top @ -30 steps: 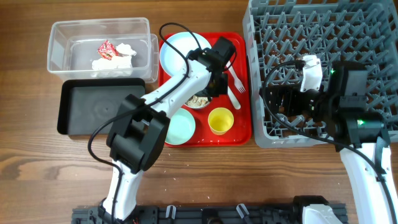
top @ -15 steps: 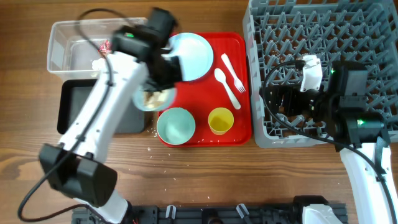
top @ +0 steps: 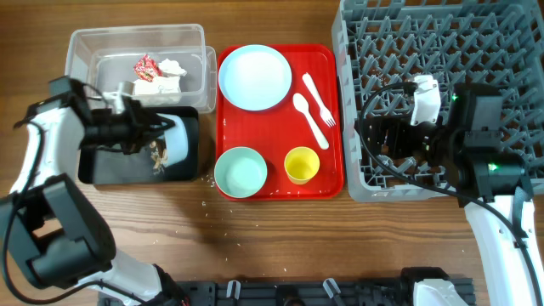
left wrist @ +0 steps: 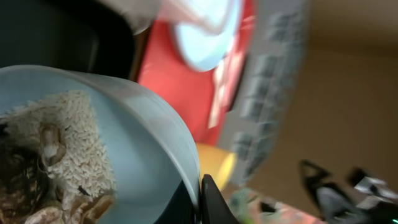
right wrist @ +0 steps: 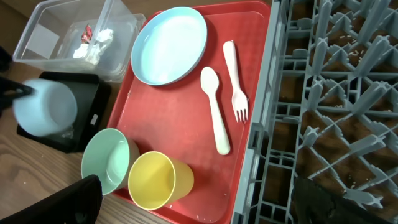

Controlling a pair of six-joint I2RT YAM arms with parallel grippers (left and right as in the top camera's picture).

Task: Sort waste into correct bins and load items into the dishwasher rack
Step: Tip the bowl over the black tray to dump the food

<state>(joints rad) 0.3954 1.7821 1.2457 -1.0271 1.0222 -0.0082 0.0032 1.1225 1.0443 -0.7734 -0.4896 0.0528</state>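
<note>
My left gripper empties the bowl next, then moves across to release it on the red tray's bare patch (top: pixel 257 130) (left wrist: pixel 173 104), to the gripper's right in the overhead view.
My left gripper (top: pixel 151 136) is shut on the rim of a light-blue bowl (top: pixel 174 140), held tipped on its side over the black tray (top: pixel 110 157). In the left wrist view the bowl (left wrist: pixel 143 143) still holds white rice grains (left wrist: pixel 68 149) and brown scraps, with a fingertip (left wrist: pixel 211 202) pinching the rim. Some scraps (top: pixel 158 155) show below the bowl. The clear tub (top: pixel 85 59) holds napkins (top: pixel 157 83) and a red-and-white wrapper (top: pixel 146 66). My right gripper (top: pixel 378 144) is open and empty over the grey rack (top: pixel 442 51).
The red tray (top: pixel 327 183) carries a light-blue plate (top: pixel 254 76), a white spoon (top: pixel 310 119), a fork (top: pixel 319 95), a mint bowl (top: pixel 240 170) and a yellow cup (top: pixel 302 164). Loose grains lie on the wood by the tray's front left corner.
My left arm has carried the food bowl off the red tray, leftward, and tipped it over the black tray. The right arm has not moved.
</note>
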